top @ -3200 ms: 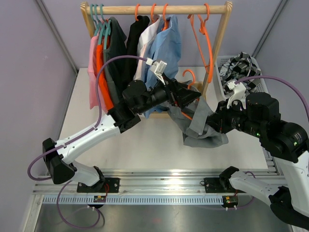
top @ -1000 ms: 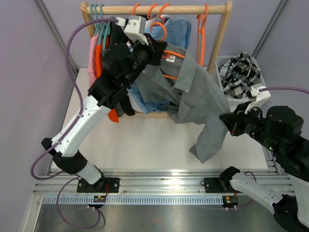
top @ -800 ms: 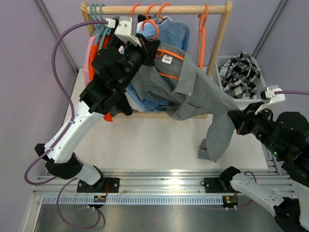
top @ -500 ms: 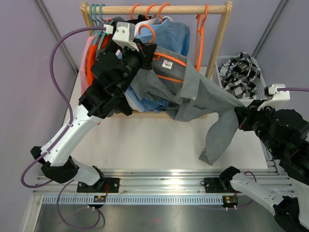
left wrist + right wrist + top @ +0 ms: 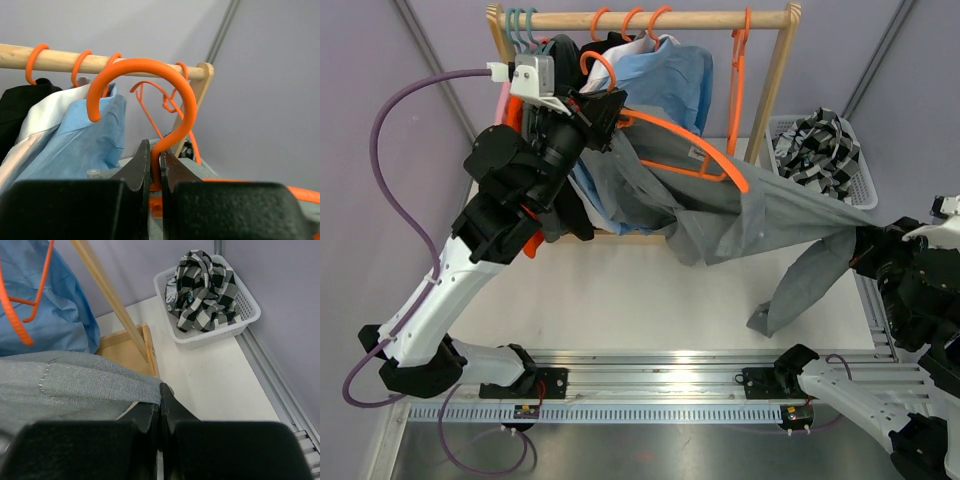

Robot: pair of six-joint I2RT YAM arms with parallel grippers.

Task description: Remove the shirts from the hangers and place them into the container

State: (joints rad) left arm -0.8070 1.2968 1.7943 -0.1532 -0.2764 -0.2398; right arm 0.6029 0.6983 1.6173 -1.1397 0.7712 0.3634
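Note:
I will next lower my left gripper and turn it back from the crowded rack over the open tabletop, which is below it and has room to release the orange hanger.
The grey shirt [image 5: 770, 215] is stretched across the table between my two grippers. My left gripper [image 5: 605, 105] is high by the rack, shut on the neck of an orange hanger [image 5: 738, 178]. In the left wrist view the jaws [image 5: 155, 167] pinch the stem just below the hook [image 5: 150, 70]. One arm of the hanger shows bare above the cloth. My right gripper [image 5: 868, 248] is at the far right, shut on the shirt's edge [image 5: 75, 382]; its fingertips [image 5: 161, 390] are pressed together. The white container [image 5: 865, 185] holds the plaid shirt [image 5: 815, 145].
The wooden rack rail [image 5: 650, 20] carries a light blue shirt [image 5: 665, 85], further shirts, teal hangers [image 5: 520, 25] and a bare orange hanger [image 5: 740, 70]. Its slanted post [image 5: 770, 90] and wooden base [image 5: 125, 350] stand between the shirts and the basket [image 5: 240, 322].
My right gripper has shut on the grey shirt and pulled it right, drawing it taut. My left arm has swung the hanger left. One hanger arm has come out of the cloth.

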